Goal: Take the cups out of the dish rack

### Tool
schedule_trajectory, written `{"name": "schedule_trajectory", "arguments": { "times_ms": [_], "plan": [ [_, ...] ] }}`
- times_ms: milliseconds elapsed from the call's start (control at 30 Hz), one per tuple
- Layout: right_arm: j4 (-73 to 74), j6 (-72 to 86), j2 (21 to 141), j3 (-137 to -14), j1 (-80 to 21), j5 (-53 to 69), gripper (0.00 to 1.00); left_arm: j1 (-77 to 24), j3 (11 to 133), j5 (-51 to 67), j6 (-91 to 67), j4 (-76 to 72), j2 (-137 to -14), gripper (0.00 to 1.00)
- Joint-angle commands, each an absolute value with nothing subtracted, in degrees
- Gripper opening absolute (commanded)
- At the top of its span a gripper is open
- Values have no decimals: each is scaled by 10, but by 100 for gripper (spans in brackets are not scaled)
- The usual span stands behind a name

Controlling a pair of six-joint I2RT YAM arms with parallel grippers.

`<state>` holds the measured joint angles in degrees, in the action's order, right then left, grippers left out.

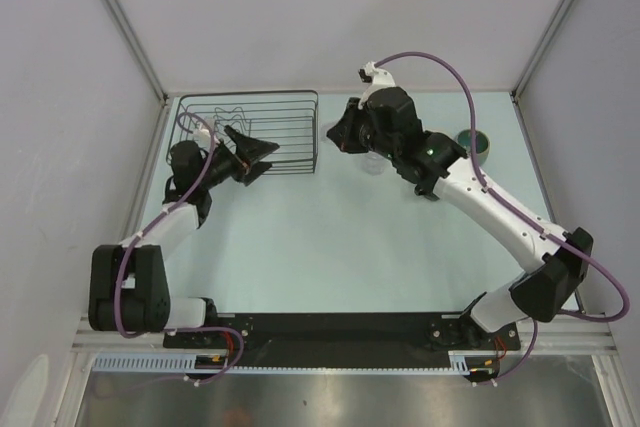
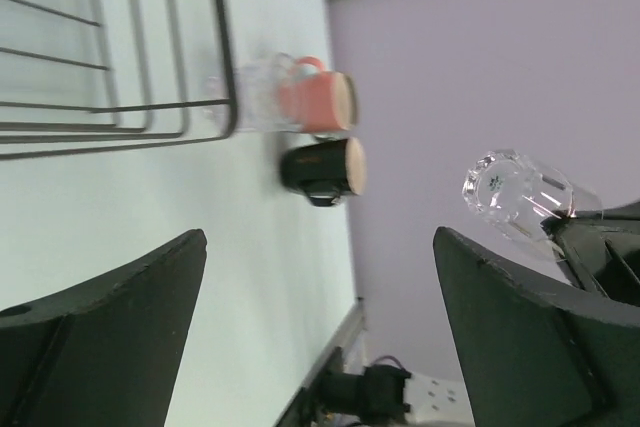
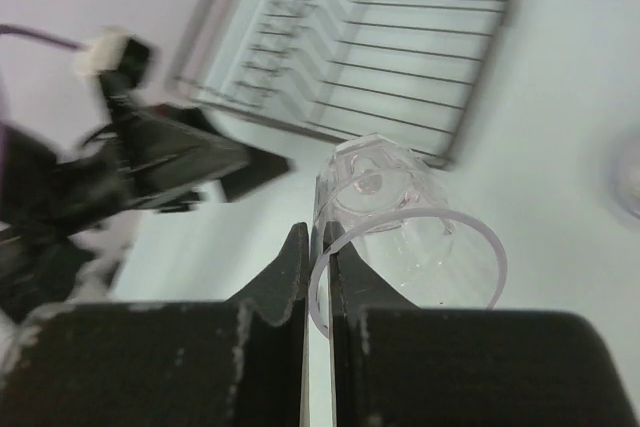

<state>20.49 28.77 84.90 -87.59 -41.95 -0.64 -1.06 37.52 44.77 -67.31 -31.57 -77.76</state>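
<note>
I will take my right gripper across and down to let go on the bare tabletop (image 1: pixel 373 189) (image 3: pixel 595 245) beside the other clear glass, just below it in the top view.
The black wire dish rack (image 1: pixel 250 130) stands at the back left; no cup shows in it. It also shows in the right wrist view (image 3: pixel 400 57). My right gripper (image 3: pixel 318 237) is shut on the rim of the clear glass tumbler (image 3: pixel 400 217), one finger inside and one outside, and holds it in the air just right of the rack (image 1: pixel 338 137). The left wrist view shows the tumbler (image 2: pixel 515 195) held aloft. My left gripper (image 1: pixel 255 152) is open and empty at the rack's front edge. A pink cup (image 2: pixel 315 102) and a black mug (image 2: pixel 325 169) stand on the table at the right.
Another clear glass (image 1: pixel 372 163) stands on the table just right of the rack, in front of the pink cup in the left wrist view (image 2: pixel 255 97). A dark-rimmed cup (image 1: pixel 473 141) stands at the far right. Walls close the table's back and sides.
</note>
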Motion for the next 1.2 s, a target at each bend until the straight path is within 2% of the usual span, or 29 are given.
{"name": "schedule_trajectory", "arguments": {
  "times_ms": [0, 167, 267, 733, 1167],
  "plan": [
    [445, 243, 898, -921, -428, -260, 0, -20, 412, 334, -474, -70, -706, 100],
    [459, 265, 905, -868, -425, -265, 0, -61, 457, 123, -360, 126, -663, 100],
    [454, 283, 921, -839, -422, -243, 0, -65, 451, 85, -345, 160, -645, 100],
    [393, 286, 1054, -828, -375, -163, 0, -66, 402, 117, -359, 176, -615, 100],
    [429, 265, 1163, -951, -345, -151, 0, -65, 384, 135, -363, 178, -603, 100]
  ]
}}
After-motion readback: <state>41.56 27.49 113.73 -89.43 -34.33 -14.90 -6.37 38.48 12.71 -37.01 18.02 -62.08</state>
